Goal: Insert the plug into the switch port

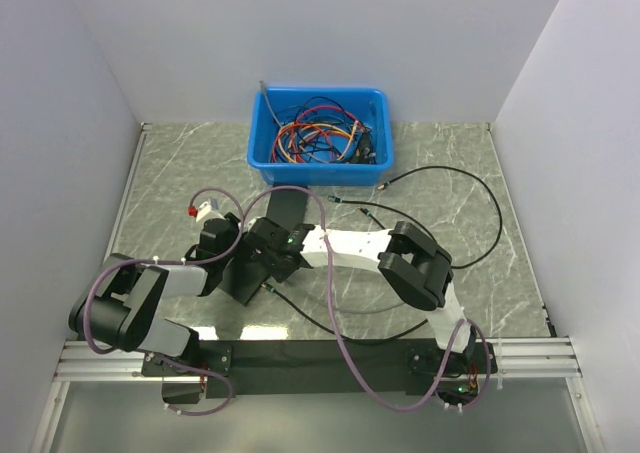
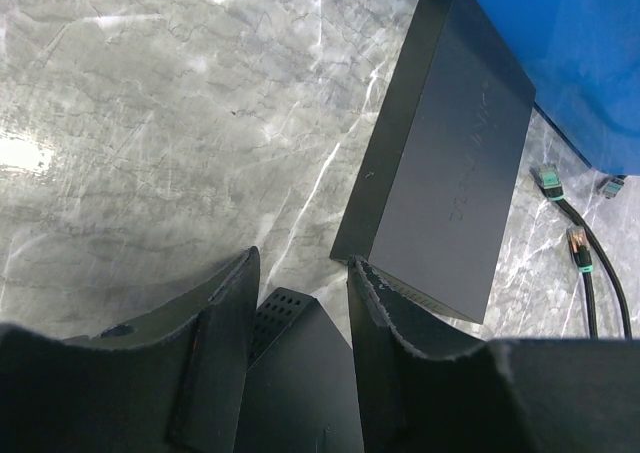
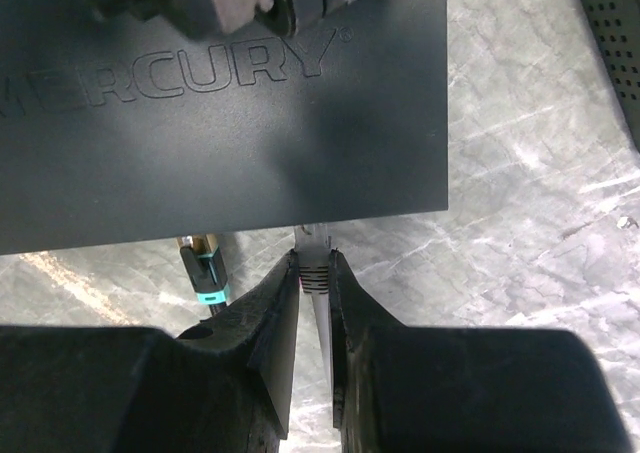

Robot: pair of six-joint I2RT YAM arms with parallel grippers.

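Note:
My right gripper presses straight on toward the switch's near edge point(image 3: 313, 223) next and releases the pale grey plug there. The plug's tip already meets that edge.
The black switch point(image 3: 220, 103), marked MERCURY, lies flat on the marble table. My right gripper point(image 3: 314, 255) is shut on a pale grey plug point(image 3: 314, 273), whose tip meets the switch's near edge; the port itself is hidden. A teal-booted plug point(image 3: 205, 268) sits against the same edge just to the left. In the left wrist view the switch point(image 2: 295, 373) shows a perforated side between my left gripper's point(image 2: 300, 258) fingers, which are part open. From above, both grippers meet over the switch point(image 1: 240, 278), left gripper point(image 1: 225, 253) and right gripper point(image 1: 262, 263).
A second black box point(image 2: 440, 173) lies just beyond the switch, near the blue bin point(image 1: 262, 153) full of tangled cables. Loose plugs point(image 2: 578, 243) and black cables point(image 1: 480, 223) lie on the right of the table. Grey walls close in three sides.

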